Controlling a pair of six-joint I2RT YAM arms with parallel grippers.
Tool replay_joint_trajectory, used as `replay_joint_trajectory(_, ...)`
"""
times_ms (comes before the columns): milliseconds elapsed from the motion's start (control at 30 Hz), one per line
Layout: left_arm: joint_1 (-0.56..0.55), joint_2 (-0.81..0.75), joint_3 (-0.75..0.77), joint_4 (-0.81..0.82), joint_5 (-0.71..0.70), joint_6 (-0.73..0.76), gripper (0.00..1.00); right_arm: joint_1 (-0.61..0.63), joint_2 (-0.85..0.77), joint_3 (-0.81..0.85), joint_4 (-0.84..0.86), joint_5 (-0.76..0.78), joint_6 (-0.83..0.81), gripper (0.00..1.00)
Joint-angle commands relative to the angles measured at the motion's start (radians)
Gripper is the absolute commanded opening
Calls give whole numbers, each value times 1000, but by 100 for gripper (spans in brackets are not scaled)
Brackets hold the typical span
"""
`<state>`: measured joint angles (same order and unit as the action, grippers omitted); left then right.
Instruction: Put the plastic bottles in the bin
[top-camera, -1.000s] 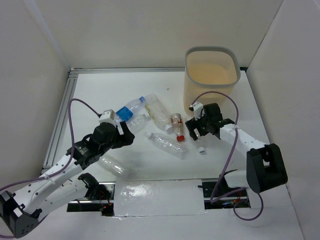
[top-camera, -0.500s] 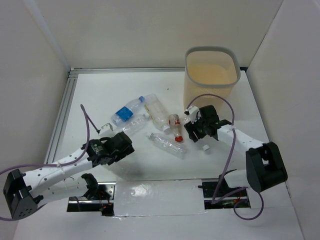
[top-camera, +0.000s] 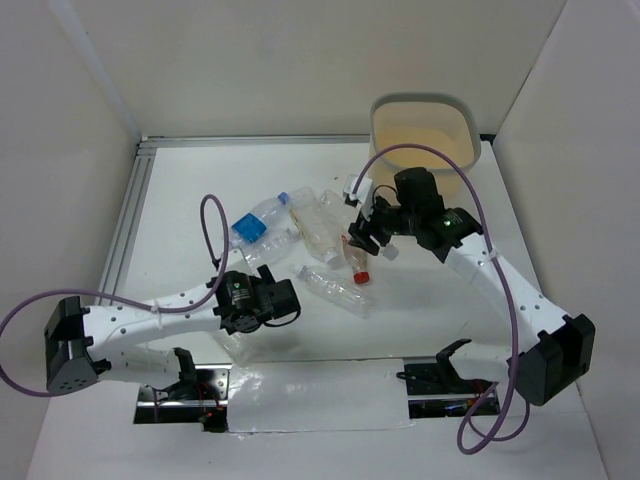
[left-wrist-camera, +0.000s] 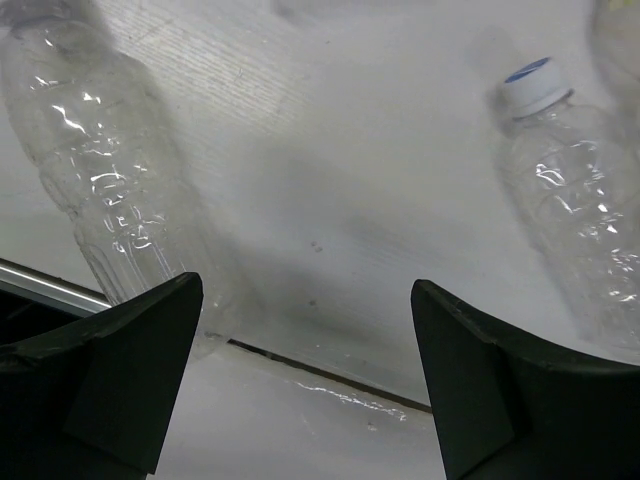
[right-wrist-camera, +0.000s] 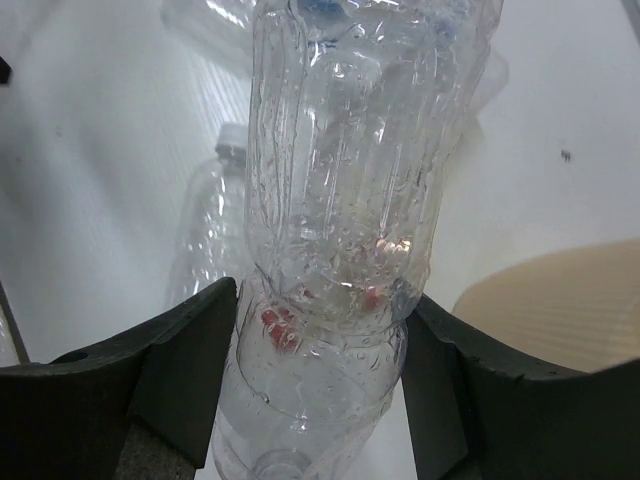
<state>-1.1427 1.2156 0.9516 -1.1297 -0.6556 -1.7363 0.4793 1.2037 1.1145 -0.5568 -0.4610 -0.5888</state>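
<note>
The right gripper moves up and outward over the bin's opening (top-camera: 425, 124) next and releases there, since the bin's tall side stands between the bottle and the inside.
My right gripper (top-camera: 377, 238) is shut on a clear plastic bottle (right-wrist-camera: 345, 190) and holds it in the air over the bottle pile, left of the beige bin (top-camera: 423, 130). Still lying on the table are a blue-labelled bottle (top-camera: 255, 222), a clear one (top-camera: 318, 222), a red-capped one (top-camera: 358, 264) and another clear one (top-camera: 337, 289). My left gripper (top-camera: 290, 302) is open and low near the front edge with nothing between its fingers. In the left wrist view one clear bottle (left-wrist-camera: 110, 190) lies to the left of the gripper (left-wrist-camera: 305, 350) and a white-capped bottle (left-wrist-camera: 575, 220) to the right.
White walls close in the table on the left, back and right. A metal rail (top-camera: 122, 235) runs along the left side. A dark slit (left-wrist-camera: 320, 368) marks the table's front edge, with taped sheeting (top-camera: 315, 395) beyond it. Purple cables loop off both arms.
My right gripper closed on a clear bottle and lifted it up and back towards the bin. My left arm swung down and to the right, ending low near the front edge, still open.
</note>
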Motion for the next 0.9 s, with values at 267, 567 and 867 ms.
replay_joint_trajectory(267,-37,-51,6,-236,-96,-239,98,84,111,314,271,190,216,25)
replay_joint_trajectory(567,-22,-18,99,-236,-182,-29,99,-116,237,544,399,375,302,23)
replay_joint_trajectory(867,1,-34,35,-236,-95,-8,99,-321,329,602,341,283,325,35)
